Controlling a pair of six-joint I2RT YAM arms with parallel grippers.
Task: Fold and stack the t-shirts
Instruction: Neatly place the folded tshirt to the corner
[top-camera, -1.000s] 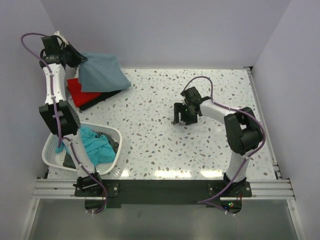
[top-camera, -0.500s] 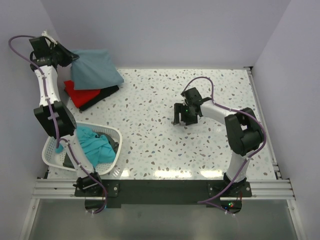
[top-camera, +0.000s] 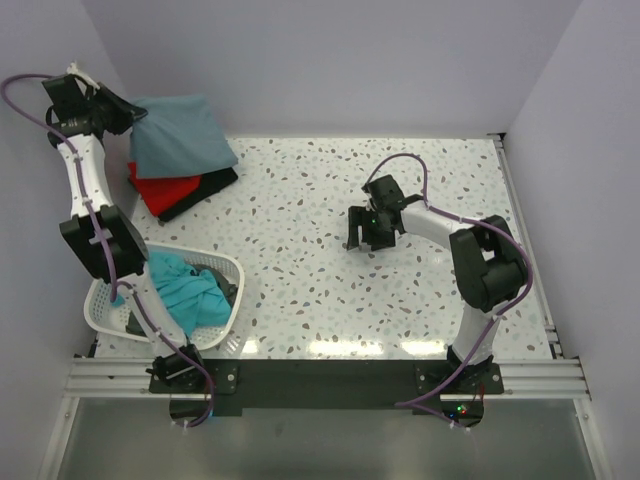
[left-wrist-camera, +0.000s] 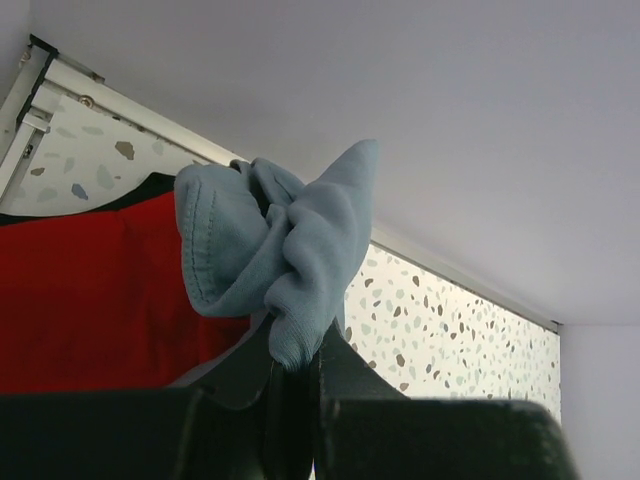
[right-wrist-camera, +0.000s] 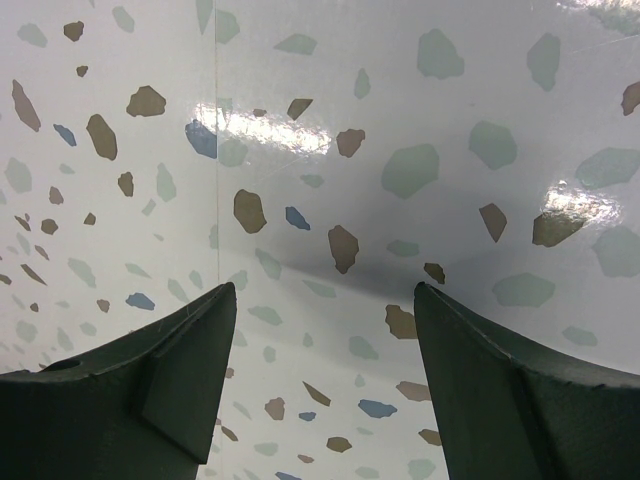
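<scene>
The near part of the shirt is still uncovered. I need to pull my left gripper back toward the basket next and let go of the grey-blue edge over the red t-shirt (top-camera: 165, 186).
My left gripper (top-camera: 128, 113) is shut on the edge of a folded grey-blue t-shirt (top-camera: 180, 137) and holds it raised at the far left corner, over a folded red t-shirt (top-camera: 165, 186) lying on a black one (top-camera: 200, 197). In the left wrist view the bunched grey-blue t-shirt (left-wrist-camera: 275, 250) is pinched between my fingers, with the red t-shirt (left-wrist-camera: 80, 300) below. My right gripper (top-camera: 362, 242) is open and empty, just above the bare table; its wrist view shows the right gripper (right-wrist-camera: 325, 290) over speckled tabletop only.
A white basket (top-camera: 100, 300) at the near left holds a teal t-shirt (top-camera: 185, 295) and darker cloth. Walls close in behind and on both sides. The table's far edge rail (left-wrist-camera: 450, 280) runs behind the stack.
My left gripper has moved left and farther back with the grey-blue t-shirt, dragging it over the red one. The right arm has not moved.
</scene>
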